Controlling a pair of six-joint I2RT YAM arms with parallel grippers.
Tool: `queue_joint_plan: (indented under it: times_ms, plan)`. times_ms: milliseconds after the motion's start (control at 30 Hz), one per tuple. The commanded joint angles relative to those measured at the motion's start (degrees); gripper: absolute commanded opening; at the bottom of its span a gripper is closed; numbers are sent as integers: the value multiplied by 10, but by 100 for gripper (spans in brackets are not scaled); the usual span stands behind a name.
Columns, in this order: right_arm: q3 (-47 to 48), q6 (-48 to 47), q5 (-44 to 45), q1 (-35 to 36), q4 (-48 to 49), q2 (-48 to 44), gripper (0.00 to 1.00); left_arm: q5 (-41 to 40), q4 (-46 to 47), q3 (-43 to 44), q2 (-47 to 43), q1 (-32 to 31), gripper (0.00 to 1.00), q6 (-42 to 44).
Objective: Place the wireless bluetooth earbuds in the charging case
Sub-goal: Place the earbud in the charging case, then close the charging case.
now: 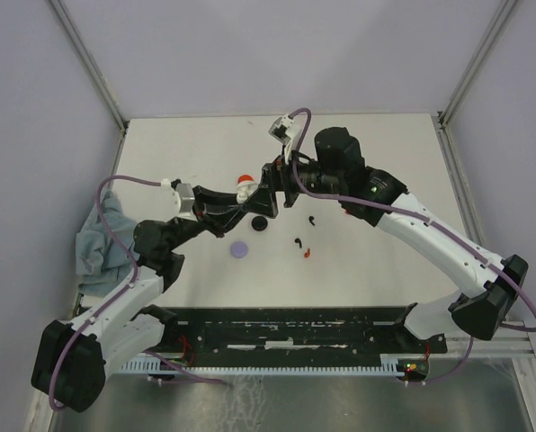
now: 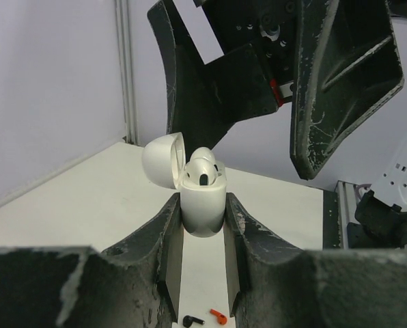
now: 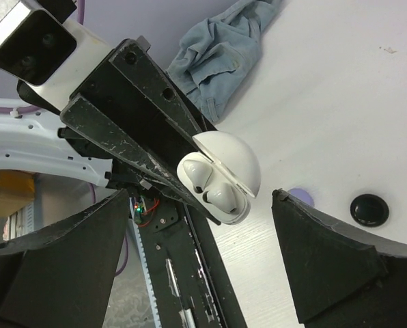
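Observation:
The case [image 1: 244, 192] goes beside the lavender disc next: my left gripper tilts downward, lowers back and releases it, as that bare tabletop lies below and back.
My left gripper [image 2: 203, 217] is shut on the white charging case [image 2: 203, 199] and holds it upright above the table, lid [image 2: 161, 158] open. Two white earbuds [image 3: 210, 184] sit in its sockets. My right gripper [image 3: 207, 273] is open and empty, with one finger either side of the case and not touching it; it hangs just beyond the case in the left wrist view [image 2: 248, 154]. In the top view the case [image 1: 244, 192] is between both grippers. A black earbud [image 2: 193, 320] and a red earbud [image 2: 218, 316] lie on the table below. A second black earbud [image 1: 310, 219] lies nearby.
A black disc [image 1: 259, 223] and a lavender disc [image 1: 240, 249] lie on the white table under the grippers. A blue-grey cloth [image 1: 97, 238] is bunched at the left edge. A black rail [image 1: 295, 328] runs along the near edge.

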Motion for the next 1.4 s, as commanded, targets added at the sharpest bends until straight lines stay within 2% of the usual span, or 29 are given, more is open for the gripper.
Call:
queue_joint_plan:
  times_ms: [0, 367, 733, 1033, 1267, 1367]
  plan:
    - [7, -12, -8, -7, 24, -11, 94, 18, 40, 27, 6, -2, 3, -35]
    - [2, 14, -92, -16, 72, 1, 92, 23, 52, 42, 42, -5, 3, -82]
    - [-24, 18, -89, -46, 95, -21, 91, -11, -22, 53, 59, -6, 3, -126]
    - [-50, 24, -94, -61, 119, -33, 90, -24, -69, 49, 62, -6, 3, -218]
    - [-57, -38, 14, -68, 24, -52, 90, -70, -350, 78, 51, -5, 6, -224]
    - [-73, -56, 74, -68, -7, -64, 90, -73, -438, 78, 49, -6, 10, -227]
